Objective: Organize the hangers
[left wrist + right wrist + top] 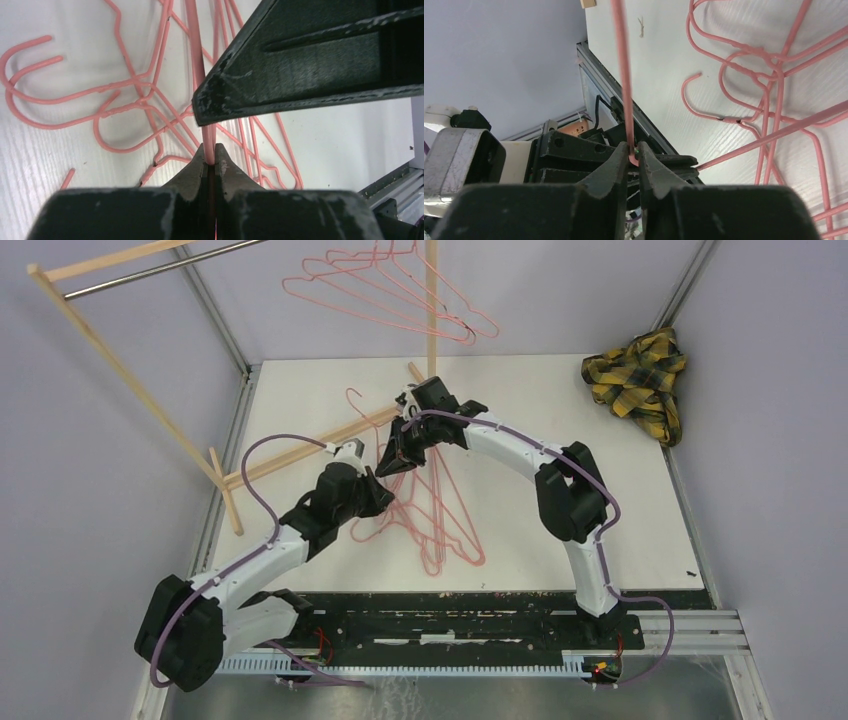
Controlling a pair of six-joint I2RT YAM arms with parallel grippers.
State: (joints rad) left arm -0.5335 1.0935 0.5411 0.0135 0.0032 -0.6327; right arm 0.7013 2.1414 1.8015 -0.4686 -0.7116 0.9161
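Note:
My left gripper holds the pink hanger, and some other hangers already hang on the rack, above and outward of my left gripper. It will rise outward next and release the pink hanger beside them.
One pink wire hanger [352, 403] is lifted just above the white table [560, 400], between my two grippers. My left gripper [385, 498] [210, 150] is shut on one wire of that hanger [196, 50]. Close behind it, my right gripper [392, 462] [632, 149] has its jaws a narrow gap apart, with a bend of the same hanger [621, 60] lying between the tips. Several more hangers [445, 530] lie tangled on the table under and in front of both grippers. Several others [400, 290] hang at the back on the rack.
The wooden-framed rack [120, 370] with its metal bar [150, 270] stands across the back left; one foot [300, 455] runs over the table just behind the grippers. A yellow-black plaid cloth [640, 380] lies at the back right corner.

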